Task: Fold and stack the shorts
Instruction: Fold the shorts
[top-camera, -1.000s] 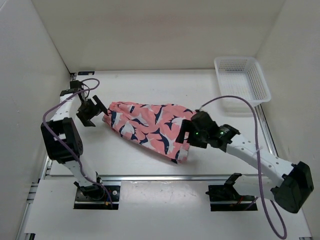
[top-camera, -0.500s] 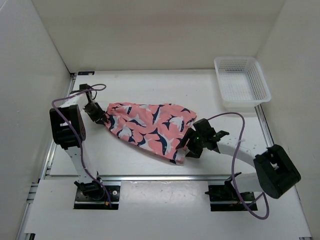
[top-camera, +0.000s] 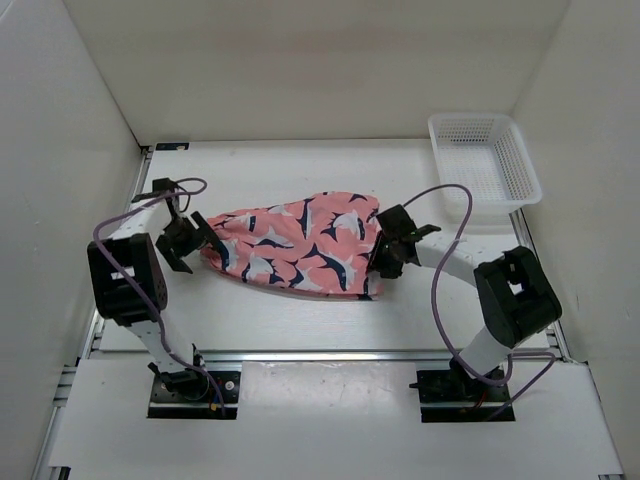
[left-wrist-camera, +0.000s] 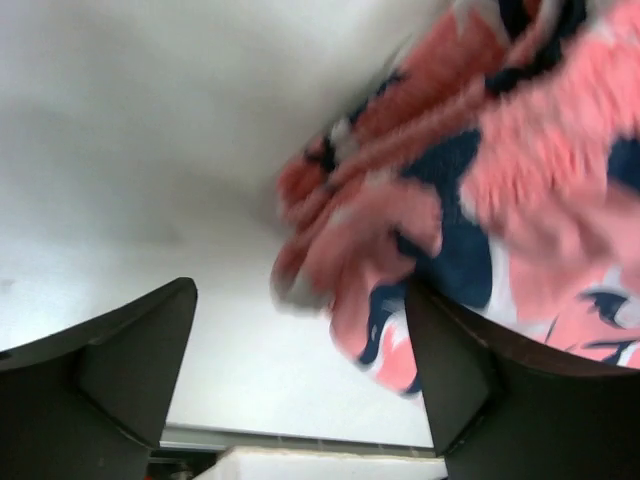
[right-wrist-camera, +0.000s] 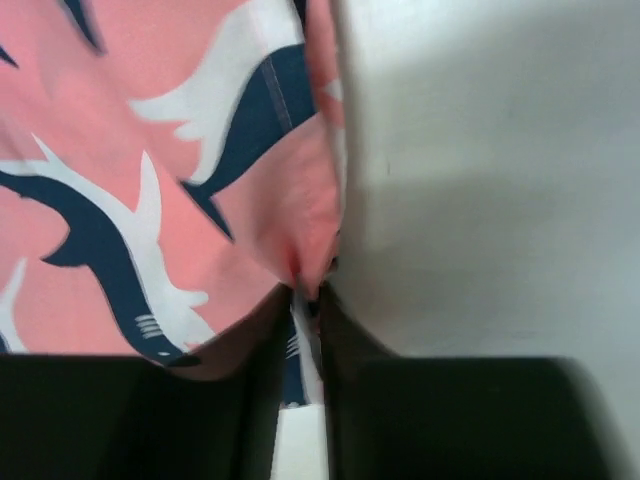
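Observation:
My left gripper should go down slightly next, with its open fingers on both sides of the gathered end of the waistband (left-wrist-camera: 305, 240), because that end is just below it, between the two fingers.
The coral-pink shorts (top-camera: 295, 245) with navy-and-white shark shapes lie bunched in the middle of the white table (top-camera: 300, 170). My left gripper (top-camera: 190, 243) stands open at their left end; in the left wrist view the cloth's edge (left-wrist-camera: 400, 230) hangs blurred between and above the dark fingers (left-wrist-camera: 135, 350), with nothing pinched. My right gripper (top-camera: 383, 258) is at the right end of the shorts, shut on a fold of the fabric (right-wrist-camera: 310, 265) that is squeezed in the narrow slit between its fingers (right-wrist-camera: 355, 340).
A white mesh basket (top-camera: 484, 163) stands at the back right corner. White walls close in the table on the left, back and right. Purple cables loop over both arms. A metal rail (top-camera: 320, 355) runs along the near edge.
The right gripper closed on the right end of the shorts and drew it back, bunching the cloth. The left gripper closed briefly, then opened again at the left end.

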